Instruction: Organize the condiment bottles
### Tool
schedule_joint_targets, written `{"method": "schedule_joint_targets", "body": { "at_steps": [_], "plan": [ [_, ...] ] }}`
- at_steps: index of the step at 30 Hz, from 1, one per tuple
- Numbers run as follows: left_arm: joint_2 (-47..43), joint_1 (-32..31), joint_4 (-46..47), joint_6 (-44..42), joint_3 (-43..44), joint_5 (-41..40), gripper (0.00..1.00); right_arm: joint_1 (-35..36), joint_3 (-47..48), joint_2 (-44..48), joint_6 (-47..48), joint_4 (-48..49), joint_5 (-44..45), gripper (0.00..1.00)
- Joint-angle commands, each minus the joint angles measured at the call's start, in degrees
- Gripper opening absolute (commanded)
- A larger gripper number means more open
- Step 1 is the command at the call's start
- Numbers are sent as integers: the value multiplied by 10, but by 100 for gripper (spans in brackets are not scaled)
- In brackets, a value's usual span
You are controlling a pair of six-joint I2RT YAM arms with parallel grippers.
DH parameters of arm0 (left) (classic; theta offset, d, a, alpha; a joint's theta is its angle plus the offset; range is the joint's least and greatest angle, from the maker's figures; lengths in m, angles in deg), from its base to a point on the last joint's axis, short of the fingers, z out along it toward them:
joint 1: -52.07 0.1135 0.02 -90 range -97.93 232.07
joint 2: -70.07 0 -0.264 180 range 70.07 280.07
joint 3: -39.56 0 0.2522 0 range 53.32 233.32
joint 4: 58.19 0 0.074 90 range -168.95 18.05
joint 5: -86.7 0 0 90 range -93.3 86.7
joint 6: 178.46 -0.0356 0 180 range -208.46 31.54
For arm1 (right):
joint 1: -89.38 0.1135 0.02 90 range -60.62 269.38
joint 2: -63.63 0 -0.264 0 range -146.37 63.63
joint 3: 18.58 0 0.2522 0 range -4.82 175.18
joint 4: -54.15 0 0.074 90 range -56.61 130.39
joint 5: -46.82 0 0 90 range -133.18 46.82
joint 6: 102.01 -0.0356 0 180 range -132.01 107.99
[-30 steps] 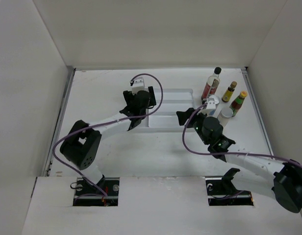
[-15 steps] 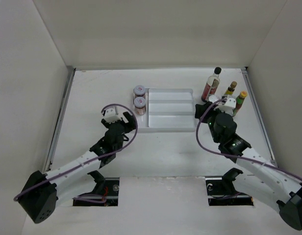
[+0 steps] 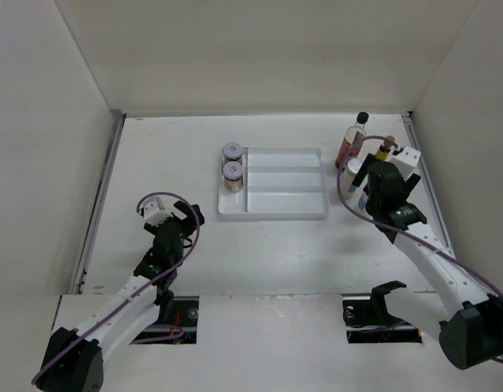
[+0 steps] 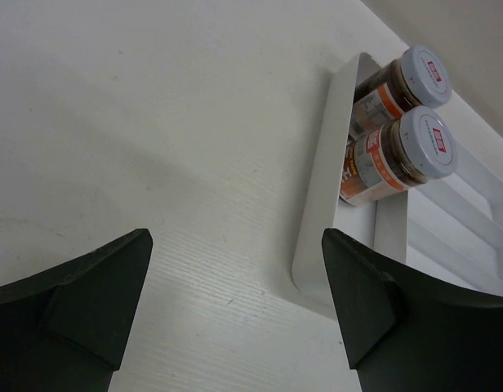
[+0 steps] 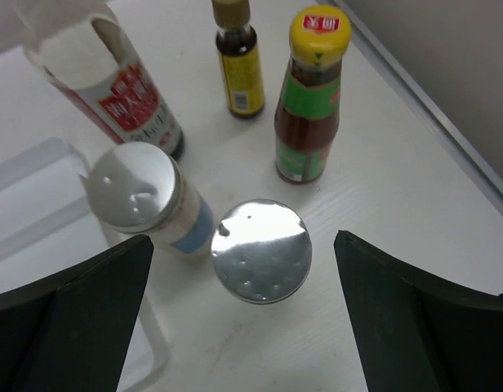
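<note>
My right gripper has its fingers open and the near shaker's silver lid (image 5: 261,251) already shows between them in the wrist view, so it needs to go down over that lid.
Two brown jars with grey lids (image 4: 429,143) stand in the left compartment of the white tray (image 3: 272,214), the jars (image 3: 233,171) one behind the other. My left gripper (image 3: 184,219) is open and empty near the table's front left, well short of the tray; its open jaws (image 4: 235,302) frame bare table. My right gripper (image 5: 243,278) is open, hovering over a silver-lidded shaker (image 5: 262,251). Beside it stand a second shaker (image 5: 137,192), a tall red-labelled bottle (image 5: 113,73), a slim brown-capped bottle (image 5: 239,57) with a yellow label and a yellow-capped red sauce bottle (image 5: 313,98).
The tray's other compartments (image 3: 284,175) hold nothing. A raised table edge (image 5: 431,122) runs just right of the bottles, close to the side wall. The right gripper (image 3: 371,181) hides part of the bottle cluster from above; the tall bottle (image 3: 352,139) still shows.
My left arm drew back from the tray toward the front left, leaving two jars in it. My right gripper swung to the back right over the bottles and opened wide.
</note>
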Motion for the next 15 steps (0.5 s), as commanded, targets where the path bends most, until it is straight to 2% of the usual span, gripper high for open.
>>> {"method": "schedule_joint_targets", "body": {
  "at_steps": [1,8,13,15],
  "plan": [
    [1,20,54,20,-8,71,85,-30,28,-19,6,-20,-47,100],
    [14,24,63,28,-8,86,85,-75,20,-54,-4,13,-134,100],
    [24,24,72,28,-11,85,85,-79,11,-100,-13,34,-154,84],
    [31,25,82,28,-12,80,85,-81,3,-108,-15,41,-147,67]
  ]
}}
